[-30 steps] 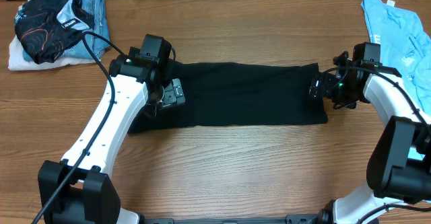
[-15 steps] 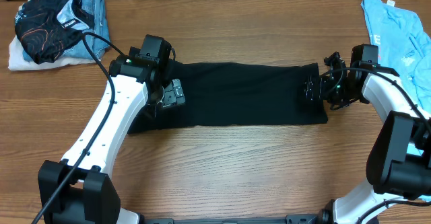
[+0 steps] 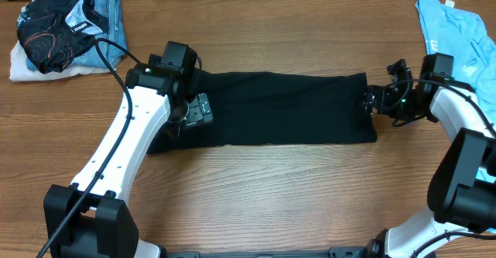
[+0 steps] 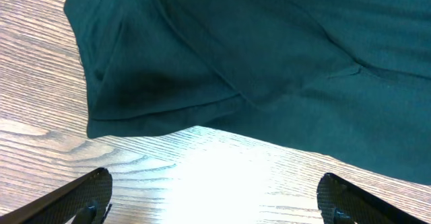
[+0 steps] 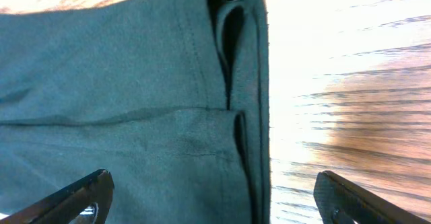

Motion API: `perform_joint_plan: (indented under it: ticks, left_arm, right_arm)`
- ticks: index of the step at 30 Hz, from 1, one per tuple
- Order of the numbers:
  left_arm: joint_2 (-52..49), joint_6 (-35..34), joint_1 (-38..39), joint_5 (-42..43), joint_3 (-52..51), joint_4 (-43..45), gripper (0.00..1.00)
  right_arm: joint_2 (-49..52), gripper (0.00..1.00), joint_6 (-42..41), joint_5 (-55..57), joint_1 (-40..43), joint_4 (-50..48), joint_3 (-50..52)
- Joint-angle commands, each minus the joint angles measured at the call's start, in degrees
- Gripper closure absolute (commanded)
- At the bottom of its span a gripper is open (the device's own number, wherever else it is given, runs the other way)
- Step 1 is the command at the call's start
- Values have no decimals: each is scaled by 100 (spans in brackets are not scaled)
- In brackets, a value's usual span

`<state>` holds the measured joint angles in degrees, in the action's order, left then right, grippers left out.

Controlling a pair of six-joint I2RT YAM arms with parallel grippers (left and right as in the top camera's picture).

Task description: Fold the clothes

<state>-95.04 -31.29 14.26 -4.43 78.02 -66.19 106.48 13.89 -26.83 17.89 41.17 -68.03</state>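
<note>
My right gripper comes down around the layered end of the black T-shirt next, before folding, its edge already between the open fingers.
The black T-shirt lies flat as a long folded strip across the middle of the table. My left gripper hovers over its left end, open. In the left wrist view the jaws stand wide over bare wood, just short of the cloth's edge. At the strip's right end my right gripper is open too. Its wrist view shows the jaws straddling the layered cloth edge, one finger over cloth, the other over wood. A light blue T-shirt lies at the far right.
A pile of clothes, dark patterned cloth on denim and white, sits at the back left corner. The wooden table shows bare in front of the strip. A black cable runs along the left arm to its gripper.
The right arm has drawn back to the right, and its gripper now sits at the strip's right edge. The left arm and the black T-shirt have not moved.
</note>
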Motion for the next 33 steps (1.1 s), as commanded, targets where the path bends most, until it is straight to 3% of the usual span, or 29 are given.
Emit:
perform_joint_plan:
  ticks: [1,9,18,33]
  left_arm:
    - [17,107,44,157,-33,2,0]
    - [17,107,44,216,-33,0,0]
    - [17,111,44,326,-33,-9,0]
    - [17,109,44,326,-33,9,0]
  right_arm:
    - [39,0,319,-726,160,-15,17]
    - [122,0,483,-992,205,48,17]
    - [940,0,485,-992,212,-7,15]
    - [1113,0,498,-1438,205,291,15]
